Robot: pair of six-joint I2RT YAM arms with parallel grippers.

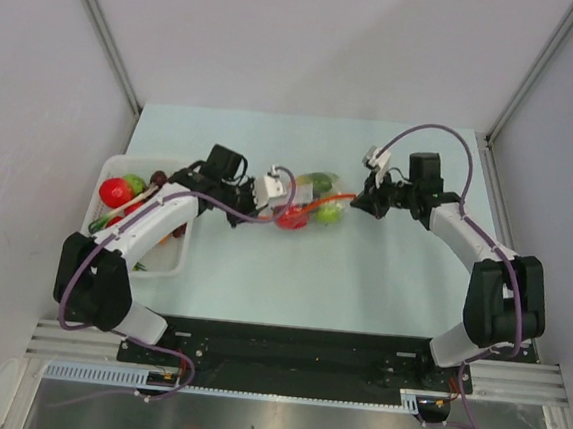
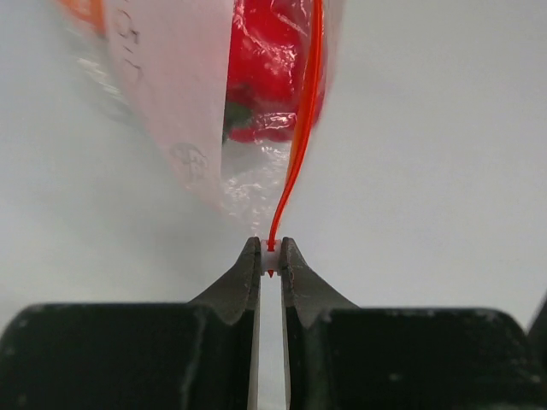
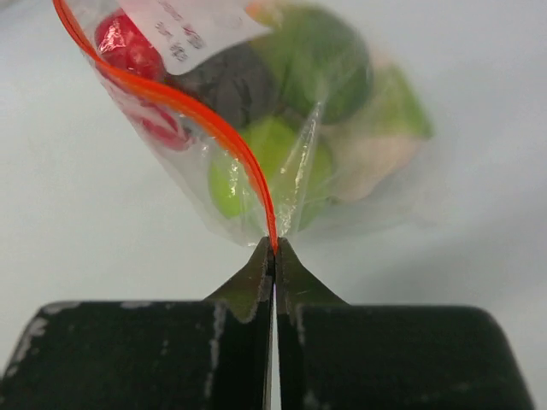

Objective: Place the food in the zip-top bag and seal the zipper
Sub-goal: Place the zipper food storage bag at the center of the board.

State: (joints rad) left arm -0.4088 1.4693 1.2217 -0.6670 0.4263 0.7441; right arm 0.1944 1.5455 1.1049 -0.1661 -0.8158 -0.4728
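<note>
My left gripper moves back and down toward the near table next, then opens, since the white slider (image 2: 270, 255) sits at the zipper's very end.
The zip-top bag (image 1: 315, 201) lies mid-table, stretched between both grippers, with food inside. My left gripper (image 1: 278, 210) is shut on the white slider (image 2: 270, 255) at the left end of the orange-red zipper (image 2: 303, 128); a red piece (image 2: 265, 60) shows behind it. My right gripper (image 1: 359, 198) is shut on the zipper's other end (image 3: 273, 244). Through the plastic in the right wrist view I see a green apple (image 3: 248, 166), a dark round piece (image 3: 231, 81), a red piece (image 3: 128, 47) and a whitish lump (image 3: 367, 162).
A white rectangular tray (image 1: 161, 273) sits at the left edge under the left arm, holding a red piece (image 1: 115, 191) and other toy food. Grey walls enclose the pale table on three sides.
</note>
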